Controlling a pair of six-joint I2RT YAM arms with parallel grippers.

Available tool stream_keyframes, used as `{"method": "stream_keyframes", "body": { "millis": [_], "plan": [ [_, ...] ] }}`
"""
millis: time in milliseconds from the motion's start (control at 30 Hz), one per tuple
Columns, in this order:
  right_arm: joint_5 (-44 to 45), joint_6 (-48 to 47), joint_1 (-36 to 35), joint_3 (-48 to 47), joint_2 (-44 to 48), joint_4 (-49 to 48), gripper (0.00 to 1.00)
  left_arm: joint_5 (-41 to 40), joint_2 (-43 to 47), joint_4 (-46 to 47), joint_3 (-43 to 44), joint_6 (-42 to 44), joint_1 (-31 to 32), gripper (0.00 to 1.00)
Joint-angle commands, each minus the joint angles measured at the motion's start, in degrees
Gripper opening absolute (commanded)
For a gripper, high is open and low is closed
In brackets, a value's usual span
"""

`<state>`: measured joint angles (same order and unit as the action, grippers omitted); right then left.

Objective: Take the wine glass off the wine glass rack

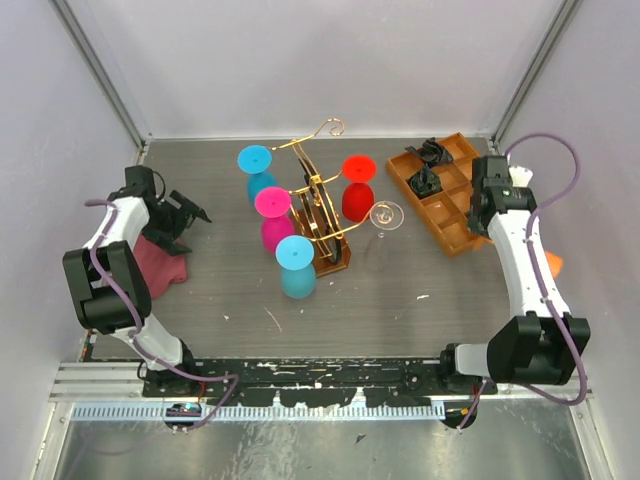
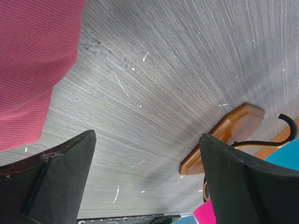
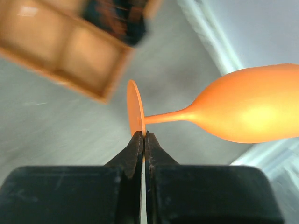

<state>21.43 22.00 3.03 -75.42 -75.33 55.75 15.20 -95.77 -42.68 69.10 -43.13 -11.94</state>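
My right gripper moves down and back next to let go of the glass's foot rim, as the bare tabletop [image 1: 498, 290] [image 3: 194, 144] beside the tray is below it, nearer my base.
The wine glass rack [image 1: 320, 215], gold wire on a brown wooden base [image 2: 224, 135], stands mid-table. Around it are blue [image 1: 256, 160], pink [image 1: 272, 203], teal [image 1: 296, 255] and red [image 1: 357, 170] glasses, plus a clear one [image 1: 385, 215]. My right gripper [image 3: 144, 135] is shut on the foot rim of an orange wine glass [image 3: 252, 109], held sideways off the rack. In the top view only a sliver of that orange glass [image 1: 553, 264] shows beside the right forearm. My left gripper [image 2: 147, 177] hangs open and empty over the table, left of the rack.
A pink cloth [image 1: 160, 260] lies under the left arm at the table's left edge. An orange-brown compartmented tray [image 1: 445, 190] with dark, bunched-up cloth items sits at the back right, close to the right wrist. White walls enclose the table on three sides.
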Motion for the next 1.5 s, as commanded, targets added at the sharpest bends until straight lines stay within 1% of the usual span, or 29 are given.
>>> {"method": "stream_keyframes", "body": {
  "millis": [0,100,200,367,467,533,600,700,767,833,967,1300,1367,1467],
  "plan": [
    [27.5,4.5,0.1,5.6,-1.0,2.8,0.01,2.9,1.6,1.3,-1.3,-0.5,-0.1,1.00],
    [34.1,7.2,0.1,7.5,-5.5,5.0,0.01,4.6,1.3,1.9,-2.0,-1.1,-0.1,0.99],
    [40.9,11.5,-0.2,8.4,-12.7,8.8,0.01,5.5,1.1,2.2,-2.3,-1.6,-0.1,1.00],
    [42.7,16.0,-1.1,8.3,-21.3,10.4,0.01,5.9,2.3,1.4,-2.6,-0.8,-0.1,1.00],
    [45.2,21.0,-1.1,7.3,-27.0,12.5,0.01,6.9,2.9,1.4,-3.1,-0.9,-0.1,0.99],
    [47.1,26.9,-1.1,6.5,-30.8,16.4,0.01,7.8,2.7,2.3,-3.7,-1.7,-0.1,0.99],
    [48.3,29.7,-1.1,6.2,-34.0,18.1,0.01,8.4,2.2,2.7,-4.1,-2.1,-0.1,1.00],
    [48.6,31.2,-1.2,4.7,-38.3,19.6,0.01,8.6,1.7,2.7,-4.4,-1.8,-0.2,0.99],
    [49.0,30.8,-1.2,3.6,-40.5,19.4,0.01,8.3,1.6,2.5,-4.2,-1.3,-0.2,0.99],
    [47.4,25.9,-1.3,3.9,-41.1,15.1,0.01,8.1,1.5,2.3,-4.3,-1.0,-0.3,0.99],
    [44.5,20.4,-1.3,4.4,-42.6,9.9,0.01,8.0,1.2,2.0,-3.7,-0.7,-0.5,0.99],
    [40.2,17.1,-1.4,2.7,-46.7,5.6,0.01,7.3,1.1,1.0,-3.1,0.5,-1.0,0.99],
    [38.2,15.7,-1.4,2.7,-46.5,4.0,0.21,7.1,1.1,0.9,-3.1,0.6,-1.1,0.99],
    [35.0,13.3,-1.4,2.9,-45.9,1.5,0.36,6.9,1.0,0.8,-3.1,0.6,-1.2,0.99]
  ]
}}
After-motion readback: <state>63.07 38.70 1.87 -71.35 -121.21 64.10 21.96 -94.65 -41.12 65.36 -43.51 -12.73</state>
